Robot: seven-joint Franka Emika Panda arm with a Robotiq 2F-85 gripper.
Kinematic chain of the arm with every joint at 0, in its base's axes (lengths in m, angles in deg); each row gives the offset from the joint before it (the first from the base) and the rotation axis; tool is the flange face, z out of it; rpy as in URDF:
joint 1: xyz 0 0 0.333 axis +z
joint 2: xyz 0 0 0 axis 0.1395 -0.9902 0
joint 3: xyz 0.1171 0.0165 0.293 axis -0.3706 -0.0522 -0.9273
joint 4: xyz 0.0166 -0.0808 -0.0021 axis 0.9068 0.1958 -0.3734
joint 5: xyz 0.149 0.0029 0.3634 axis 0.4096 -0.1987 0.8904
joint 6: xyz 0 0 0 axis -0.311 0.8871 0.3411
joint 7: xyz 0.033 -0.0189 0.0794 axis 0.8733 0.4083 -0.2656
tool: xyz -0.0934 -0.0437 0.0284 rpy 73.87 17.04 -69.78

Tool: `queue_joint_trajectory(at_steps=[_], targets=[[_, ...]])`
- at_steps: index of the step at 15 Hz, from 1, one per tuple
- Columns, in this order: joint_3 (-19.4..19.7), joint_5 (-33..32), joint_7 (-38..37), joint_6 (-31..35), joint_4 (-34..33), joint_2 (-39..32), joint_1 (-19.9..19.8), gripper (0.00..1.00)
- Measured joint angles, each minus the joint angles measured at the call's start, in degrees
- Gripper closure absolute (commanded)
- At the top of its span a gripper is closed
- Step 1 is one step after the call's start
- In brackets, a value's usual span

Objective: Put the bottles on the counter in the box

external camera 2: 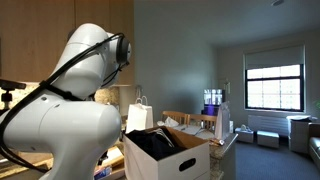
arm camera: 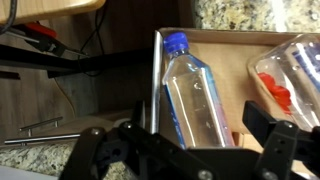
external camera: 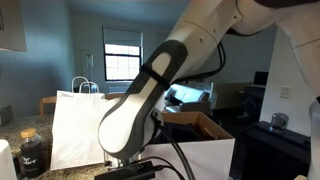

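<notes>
My gripper will next go down onto the clear plastic bottle's lower body (arm camera: 202, 120) and close there, since its open fingers are above the bottle, one toward each side of it.
In the wrist view a clear plastic bottle with a blue cap (arm camera: 190, 85) lies on its side on the brown floor of the box (arm camera: 235, 55). My gripper (arm camera: 202, 122) hangs over it. The two black fingers stand wide on either side of the bottle's lower part, open and not pressing it. A second clear bottle with red inside (arm camera: 285, 80) lies to its right in the box. The speckled counter (arm camera: 245, 12) shows beyond the box. In both exterior views another box (external camera: 200, 125) (external camera 2: 170, 158) stands on the counter, and my arm's dark end (external camera 2: 155, 142) goes down beside it.
A white paper bag with handles (external camera: 75, 125) (external camera 2: 140, 115) stands behind the box. A dark jar (external camera: 30, 150) sits at the counter's edge. A black appliance (external camera: 270, 150) stands beside the box. The arm's white body (external camera 2: 60, 110) fills the foreground.
</notes>
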Motion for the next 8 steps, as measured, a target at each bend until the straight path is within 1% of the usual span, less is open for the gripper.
queue_joint_trajectory(at_steps=[4,8], targets=[[1.9,-2.3,0.2,-0.8,-3.2,-6.3,1.3,0.0],[2.3,-2.8,1.8,-2.7,-9.0,-10.2,2.4,0.0]])
